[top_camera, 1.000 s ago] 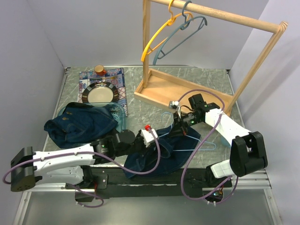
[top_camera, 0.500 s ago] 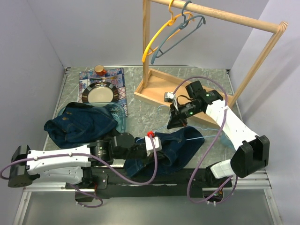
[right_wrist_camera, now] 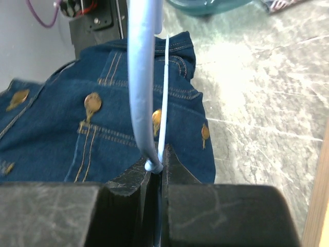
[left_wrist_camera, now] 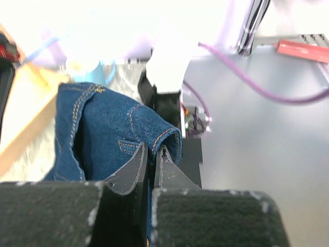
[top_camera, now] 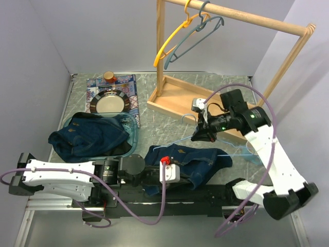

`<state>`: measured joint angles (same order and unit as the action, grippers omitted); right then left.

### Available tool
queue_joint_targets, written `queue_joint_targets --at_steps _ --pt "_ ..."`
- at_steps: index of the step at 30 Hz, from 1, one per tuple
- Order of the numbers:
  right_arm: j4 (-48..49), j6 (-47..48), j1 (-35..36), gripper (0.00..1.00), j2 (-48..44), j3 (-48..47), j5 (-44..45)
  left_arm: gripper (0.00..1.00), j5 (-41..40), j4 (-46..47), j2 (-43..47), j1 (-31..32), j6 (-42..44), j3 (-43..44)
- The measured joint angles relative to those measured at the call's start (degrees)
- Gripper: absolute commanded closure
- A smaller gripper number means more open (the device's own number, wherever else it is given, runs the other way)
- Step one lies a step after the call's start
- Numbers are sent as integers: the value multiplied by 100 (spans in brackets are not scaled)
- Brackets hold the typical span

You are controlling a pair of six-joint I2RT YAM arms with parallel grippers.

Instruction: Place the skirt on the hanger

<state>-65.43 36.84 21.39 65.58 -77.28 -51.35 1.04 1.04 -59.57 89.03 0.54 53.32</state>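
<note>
One hanger arm (top_camera: 235, 153) (left_wrist_camera: 45, 49) sticks out past the skirt to the right in the top view, so my left gripper needs to pull the skirt to the right and slightly back next and then open.
The denim skirt (top_camera: 198, 160), with brass buttons, is held up above the table near the front edge. My left gripper (top_camera: 181, 176) is shut on a folded edge of the skirt (left_wrist_camera: 103, 128), its fingertips (left_wrist_camera: 153, 152) pinching the hem. My right gripper (top_camera: 201, 135) is above the skirt's far side, shut on a thin light-blue hanger (top_camera: 177, 141). In the right wrist view the hanger (right_wrist_camera: 140, 77) runs up from the closed jaws (right_wrist_camera: 157, 163) over the buttoned skirt (right_wrist_camera: 61, 128). The hanger's arms stretch across the skirt's waist.
A wooden rack (top_camera: 241, 18) with a yellow hanger (top_camera: 169, 43) and a grey-blue hanger (top_camera: 198, 38) stands at the back, its base tray (top_camera: 175, 98) just behind the right gripper. A clear tub (top_camera: 131, 135) of denim clothes sits left. A plate (top_camera: 109, 103) is on a patterned mat.
My right arm has risen, carrying the hanger. My left gripper has pulled the skirt's edge right along the front.
</note>
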Motion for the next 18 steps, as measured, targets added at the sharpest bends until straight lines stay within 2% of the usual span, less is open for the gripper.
queue_joint_targets --at_steps 8,18 --pt "345 -916 -76 100 -568 -70 341 99 66 83 -1255 70 581 1019" --pt "350 -1200 -1003 100 -758 -623 278 99 212 -522 -2096 227 1150 1860"
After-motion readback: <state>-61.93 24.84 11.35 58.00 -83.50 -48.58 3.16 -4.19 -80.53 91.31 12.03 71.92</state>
